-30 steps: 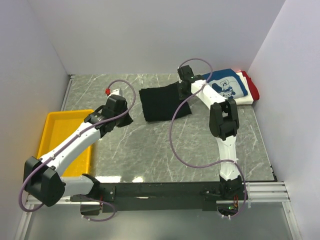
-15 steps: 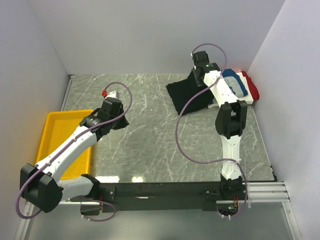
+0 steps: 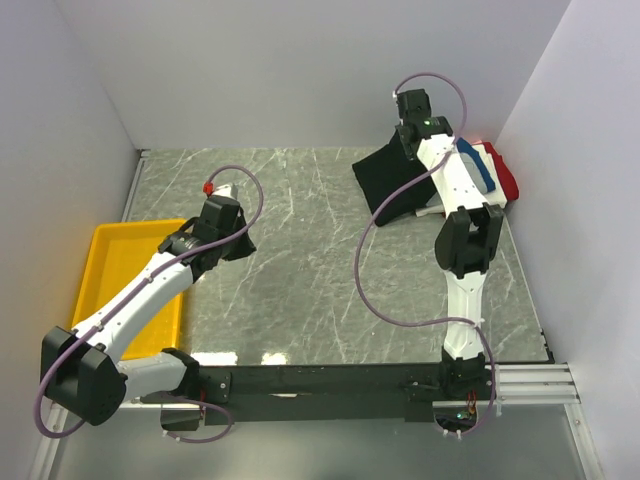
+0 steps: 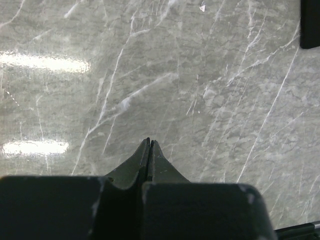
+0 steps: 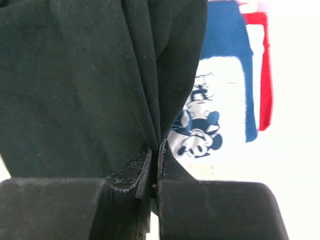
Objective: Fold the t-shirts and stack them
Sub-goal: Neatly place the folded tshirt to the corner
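The right gripper carries the black t-shirt (image 3: 388, 183) to the right in the top view, over the blue t-shirt (image 3: 480, 168), and releases it next, since it hangs beside the stack.
My right gripper (image 3: 408, 140) is shut on the folded black t-shirt (image 3: 388, 183) and holds it lifted at the back right, hanging beside the stack. In the right wrist view the black t-shirt (image 5: 90, 75) is pinched between my fingertips (image 5: 156, 152). Below it lies the blue t-shirt with the white cartoon print (image 5: 220, 85), with the red t-shirt (image 5: 265, 70) at its edge. The stack shows in the top view as blue (image 3: 474, 165) and red (image 3: 503, 172). My left gripper (image 3: 243, 243) is shut and empty over the table, its tips (image 4: 149, 145) above bare marble.
A yellow plastic tray (image 3: 102, 262) sits at the left edge of the grey marble table (image 3: 300, 270). White walls close in the back and both sides. The right arm's cable (image 3: 365, 270) loops over the table's right half.
My right gripper has carried the black t-shirt from the table's middle back to the right and up, toward the stack. My left arm has drawn back slightly to the left.
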Motion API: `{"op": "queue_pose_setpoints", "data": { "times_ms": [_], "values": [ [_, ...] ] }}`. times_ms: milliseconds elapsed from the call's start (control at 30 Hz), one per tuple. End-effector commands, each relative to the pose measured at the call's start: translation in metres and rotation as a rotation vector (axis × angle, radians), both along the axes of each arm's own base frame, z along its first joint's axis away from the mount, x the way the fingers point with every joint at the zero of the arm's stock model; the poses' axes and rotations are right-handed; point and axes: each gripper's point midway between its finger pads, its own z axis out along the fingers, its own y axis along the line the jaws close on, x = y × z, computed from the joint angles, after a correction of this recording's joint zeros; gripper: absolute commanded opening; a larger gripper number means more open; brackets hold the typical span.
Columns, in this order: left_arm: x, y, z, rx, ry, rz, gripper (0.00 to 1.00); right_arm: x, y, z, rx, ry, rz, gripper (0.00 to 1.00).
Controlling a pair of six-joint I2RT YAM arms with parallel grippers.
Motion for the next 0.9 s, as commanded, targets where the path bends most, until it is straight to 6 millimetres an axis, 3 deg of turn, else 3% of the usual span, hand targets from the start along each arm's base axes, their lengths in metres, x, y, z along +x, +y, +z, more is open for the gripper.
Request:
{"op": "queue_pose_setpoints", "data": {
  "times_ms": [0,367,600,867],
  "values": [
    [0.002,-0.002,0.004,-0.01,-0.025,-0.026,0.01,-0.006,-0.015,0.093,-0.019,-0.205,-0.035,0.0],
    [0.001,-0.002,-0.001,-0.012,-0.012,-0.027,0.01,-0.017,-0.026,0.144,-0.046,-0.309,-0.051,0.0],
    [0.001,-0.003,-0.003,-0.014,-0.006,-0.03,0.01,-0.023,-0.037,0.161,-0.04,-0.352,-0.073,0.0],
    [0.002,-0.003,-0.005,-0.012,0.003,-0.03,0.01,-0.025,-0.056,0.167,-0.039,-0.382,-0.107,0.0]
  ]
}}
